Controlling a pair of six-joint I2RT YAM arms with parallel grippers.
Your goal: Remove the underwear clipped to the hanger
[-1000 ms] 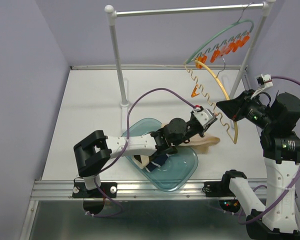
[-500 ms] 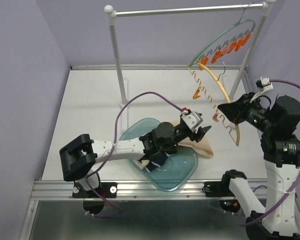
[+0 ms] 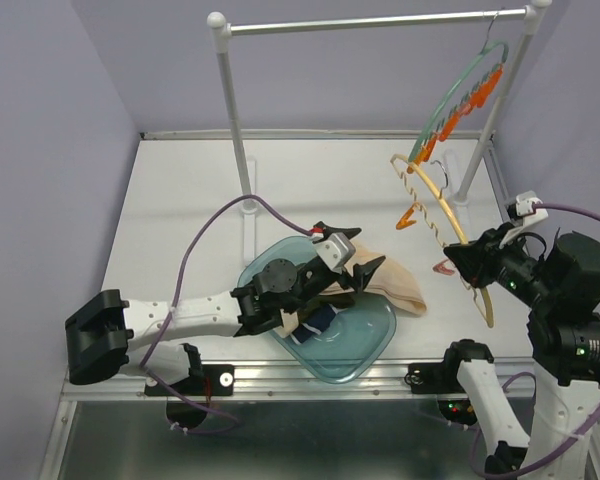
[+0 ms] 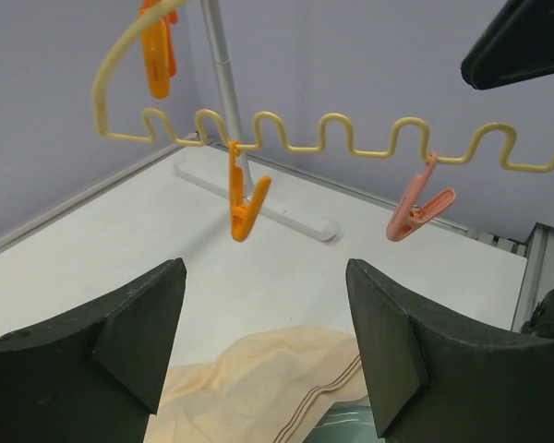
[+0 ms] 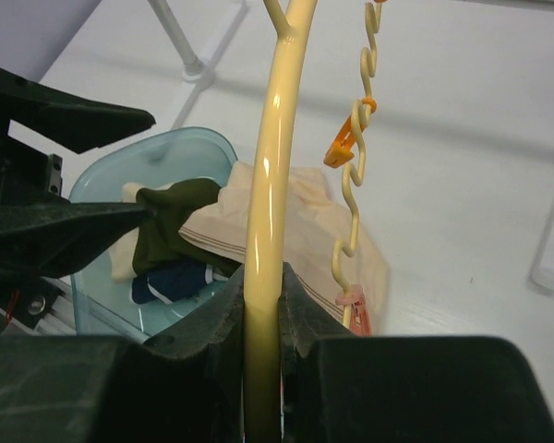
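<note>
I will next move my right gripper up and outward to the top bar [image 3: 438, 18], beside the green hanger, and let go of the yellow hanger [image 3: 442, 212] there, because its clips hang empty.
My right gripper [image 3: 462, 262] [image 5: 263, 309] is shut on the stem of the yellow wire hanger [image 3: 442, 212] [image 5: 279, 157], holding it tilted over the table's right side. An orange clip [image 3: 410, 216] [image 4: 245, 208] and a pink clip [image 3: 444, 267] [image 4: 415, 213] hang bare from its wavy bar [image 4: 351, 140]. The pale beige underwear [image 3: 397, 285] [image 4: 258, 388] [image 5: 305, 221] lies draped over the rim of the teal bowl [image 3: 355, 355] [image 5: 180, 148]. Inside the bowl are the dark olive underwear [image 5: 180, 214] and the navy brief [image 3: 317, 324] [image 5: 174, 279]. My left gripper [image 3: 356, 262] [image 4: 268, 341] hovers open just above the beige piece, holding nothing.
A white clothes rack stands at the back, with its left pole [image 3: 235, 120] and its top rail [image 3: 380, 20]. A green hanger [image 3: 460, 95] with several orange clips hangs from the rail at the right. The metal frame edge [image 3: 280, 375] runs along the near side.
My left gripper opened and let go of the beige underwear, which settled on the bowl's rim. The left arm drew back to the left. The right arm carried the hanger lower and to the right.
</note>
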